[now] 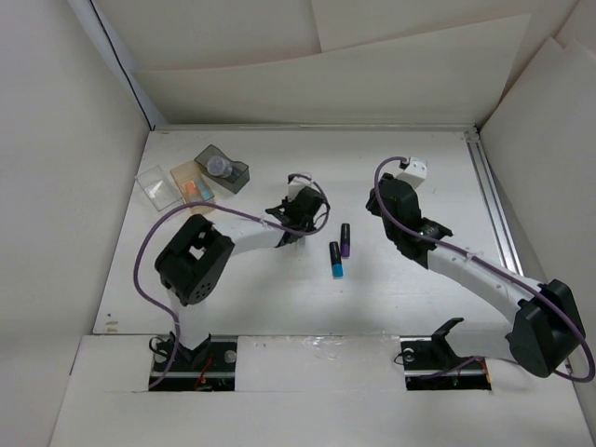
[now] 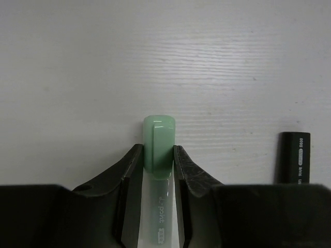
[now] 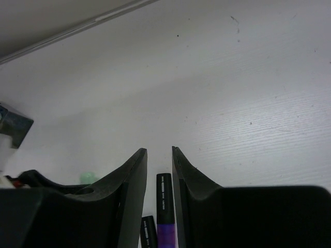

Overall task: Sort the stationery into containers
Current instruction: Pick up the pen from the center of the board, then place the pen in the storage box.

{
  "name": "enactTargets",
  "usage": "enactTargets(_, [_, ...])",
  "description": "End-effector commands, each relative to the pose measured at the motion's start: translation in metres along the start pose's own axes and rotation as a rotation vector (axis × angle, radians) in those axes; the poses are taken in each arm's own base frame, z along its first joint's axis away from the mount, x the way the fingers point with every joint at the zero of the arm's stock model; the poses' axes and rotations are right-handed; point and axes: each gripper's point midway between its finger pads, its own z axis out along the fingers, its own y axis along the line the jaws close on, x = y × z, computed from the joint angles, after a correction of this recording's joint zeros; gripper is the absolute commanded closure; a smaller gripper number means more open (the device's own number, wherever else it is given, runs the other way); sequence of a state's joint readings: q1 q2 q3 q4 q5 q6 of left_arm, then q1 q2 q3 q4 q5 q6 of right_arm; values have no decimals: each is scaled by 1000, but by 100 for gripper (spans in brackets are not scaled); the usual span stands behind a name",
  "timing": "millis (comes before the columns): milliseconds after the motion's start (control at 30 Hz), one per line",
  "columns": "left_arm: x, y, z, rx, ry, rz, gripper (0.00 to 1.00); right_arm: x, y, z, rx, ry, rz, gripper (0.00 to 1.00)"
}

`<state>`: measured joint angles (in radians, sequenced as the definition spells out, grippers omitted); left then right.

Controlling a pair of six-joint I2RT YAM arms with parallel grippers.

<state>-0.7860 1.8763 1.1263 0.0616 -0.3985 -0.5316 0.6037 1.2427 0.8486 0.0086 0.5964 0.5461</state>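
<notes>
The amber box has orange and blue pieces in it, so the robot's left gripper will next go up, swing to the left in the top view and release the green marker there.
My left gripper is shut on a pale green marker, low over the table at mid-left. The marker's green cap sticks out past the fingertips. Two black markers lie just right of it: one with a purple end and one with a cyan end. My right gripper hangs above them, its jaws a narrow gap apart and empty. At the back left stand the clear box, the amber box and the smoky grey box, which holds a small clear round tub.
A black marker end shows to the right of the left fingers. White walls enclose the table on the left, back and right. A metal rail runs along the right edge.
</notes>
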Motion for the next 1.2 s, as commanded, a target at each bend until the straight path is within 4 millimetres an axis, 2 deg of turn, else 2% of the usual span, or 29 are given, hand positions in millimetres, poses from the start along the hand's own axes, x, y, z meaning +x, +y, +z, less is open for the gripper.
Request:
enactTargets(0, [-63, 32, -39, -37, -122, -99, 100, -21, 17, -2, -46, -51, 44, 68])
enactTargets(33, [-75, 41, -45, -51, -146, -131, 100, -20, 18, -3, -53, -47, 44, 68])
enactTargets(67, [-99, 49, -60, -41, -198, -173, 100, -20, 18, -3, -53, -47, 44, 68])
enactTargets(100, [-110, 74, -62, -76, -212, -213, 100, -20, 18, -3, -53, -47, 44, 68])
enactTargets(167, [-131, 96, -73, -67, -247, -292, 100, -20, 20, -3, -61, -42, 44, 68])
enactTargets(200, [-152, 128, -84, -96, -301, -354, 100, -23, 20, -5, -65, -48, 49, 68])
enactTargets(233, [-164, 143, -89, -106, -335, -395, 100, -23, 20, -5, -65, -48, 49, 68])
enactTargets(267, [-175, 179, -93, -166, -371, -467, 99, -23, 20, -5, -65, -48, 49, 68])
enactTargets(300, [-175, 175, -93, -142, -363, -480, 99, -23, 20, -5, -65, -48, 49, 68])
enactTargets(333, [-184, 208, -93, -181, -390, -543, 99, -23, 20, -5, -65, -48, 49, 68])
enactTargets(400, [-190, 232, -95, -204, -424, -613, 99, -23, 20, -5, -65, -48, 49, 68])
enactTargets(433, [-183, 252, -90, -248, -416, -642, 99, -22, 22, -5, -73, -44, 48, 68])
enactTargets(467, [-183, 262, -88, -271, -425, -652, 99, -22, 22, -5, -73, -44, 48, 68])
enactTargets(667, [-172, 311, -67, -437, -396, -705, 99, -21, 23, -5, -81, -39, 48, 68])
enactTargets(700, [-176, 315, -64, -444, -400, -710, 99, -21, 23, -5, -81, -39, 48, 68])
enactTargets(767, [-169, 323, -51, -472, -362, -711, 99, -21, 23, -5, -81, -39, 48, 68])
enactTargets(867, [-166, 339, -47, -524, -349, -708, 99, -21, 23, -5, -81, -39, 48, 68])
enactTargets(900, [-171, 339, -44, -523, -352, -708, 99, -21, 23, -5, -81, -39, 48, 68])
enactTargets(967, [-167, 345, -43, -558, -349, -691, 99, -21, 23, -5, -81, -39, 48, 68])
enactTargets(1000, [-164, 346, -40, -562, -339, -690, 97, -21, 23, -5, -81, -39, 48, 68])
enactTargets(1067, [-171, 347, -40, -568, -350, -681, 91, -21, 23, -5, -81, -39, 48, 68])
enactTargets(1167, [-175, 349, -36, -576, -355, -681, 77, -20, 24, -6, -89, -34, 48, 68])
